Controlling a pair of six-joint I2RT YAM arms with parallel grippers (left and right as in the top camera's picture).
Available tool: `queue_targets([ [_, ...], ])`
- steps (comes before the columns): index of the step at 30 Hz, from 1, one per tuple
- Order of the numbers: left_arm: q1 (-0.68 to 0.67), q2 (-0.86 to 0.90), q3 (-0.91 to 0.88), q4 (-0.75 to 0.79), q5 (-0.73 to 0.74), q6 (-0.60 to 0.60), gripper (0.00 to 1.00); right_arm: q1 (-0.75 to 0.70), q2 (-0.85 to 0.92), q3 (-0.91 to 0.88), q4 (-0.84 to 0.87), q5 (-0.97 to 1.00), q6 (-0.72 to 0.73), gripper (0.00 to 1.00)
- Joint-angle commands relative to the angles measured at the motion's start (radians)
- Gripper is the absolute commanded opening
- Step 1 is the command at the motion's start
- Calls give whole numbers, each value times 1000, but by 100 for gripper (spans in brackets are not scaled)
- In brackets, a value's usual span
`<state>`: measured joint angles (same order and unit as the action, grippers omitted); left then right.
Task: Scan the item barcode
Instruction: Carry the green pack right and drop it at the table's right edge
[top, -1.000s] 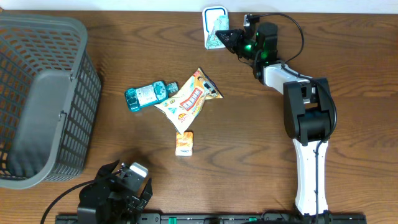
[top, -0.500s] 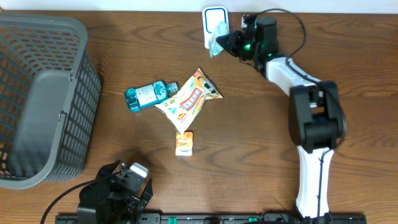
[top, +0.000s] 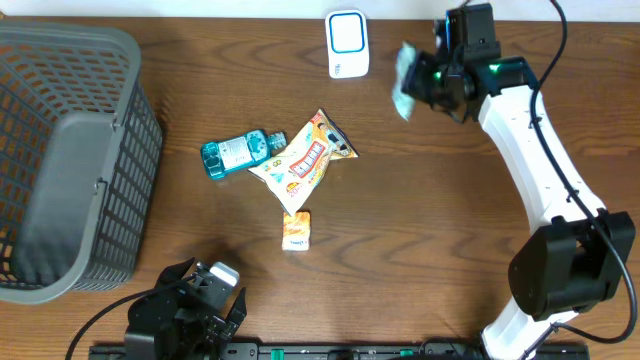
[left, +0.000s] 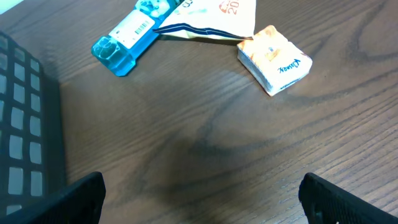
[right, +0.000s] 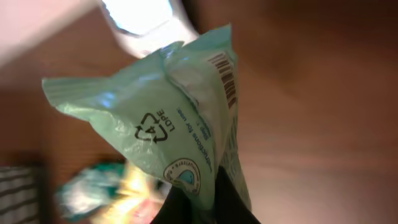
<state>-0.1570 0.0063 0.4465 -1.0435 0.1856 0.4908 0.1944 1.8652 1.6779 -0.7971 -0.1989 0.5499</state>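
Note:
My right gripper will next swing to the right in the overhead view and down to release the packet (top: 404, 80), because the table's clear wood is below it on that side.
A pale green plastic packet (top: 404, 80) hangs blurred above the table, right of the white barcode scanner (top: 347, 42). My right gripper (top: 428, 84) is shut on the packet's lower edge. In the right wrist view the packet (right: 168, 118) fills the frame with its barcode (right: 225, 81) facing the camera. The scanner (right: 143, 18) shows behind it at the top, and the dark right gripper (right: 208, 199) pinches the packet from below. My left gripper (top: 200, 300) rests at the near left edge. In its wrist view the left gripper (left: 202, 205) stands open over bare wood.
A grey mesh basket (top: 60, 150) fills the left side. Mid-table lie a teal bottle (top: 238, 153), a yellow snack bag (top: 305, 160) and a small orange carton (top: 296, 231). The left wrist view shows the carton (left: 275, 59) and bottle (left: 127, 37) ahead.
The right arm has swung right, away from the scanner, carrying the green packet with it. The left arm has not moved.

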Motion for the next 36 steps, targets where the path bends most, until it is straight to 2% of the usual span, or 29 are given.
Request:
queue_targets([
  [1, 4, 0, -3, -14, -10, 10, 99, -33, 12, -5, -84, 205, -24, 1],
  [11, 4, 0, -3, -14, -10, 10, 99, -195, 12, -5, -246, 576, 27, 1],
  [18, 4, 0, -3, -14, -10, 10, 99, -388, 13, -5, -234, 702, 32, 1],
  [29, 4, 0, -3, -14, -10, 10, 99, -682, 56, -39, -108, 716, 17, 1],
  [36, 4, 0, -3, -14, -10, 10, 99, -837, 164, -77, -44, 651, 17, 1],
])
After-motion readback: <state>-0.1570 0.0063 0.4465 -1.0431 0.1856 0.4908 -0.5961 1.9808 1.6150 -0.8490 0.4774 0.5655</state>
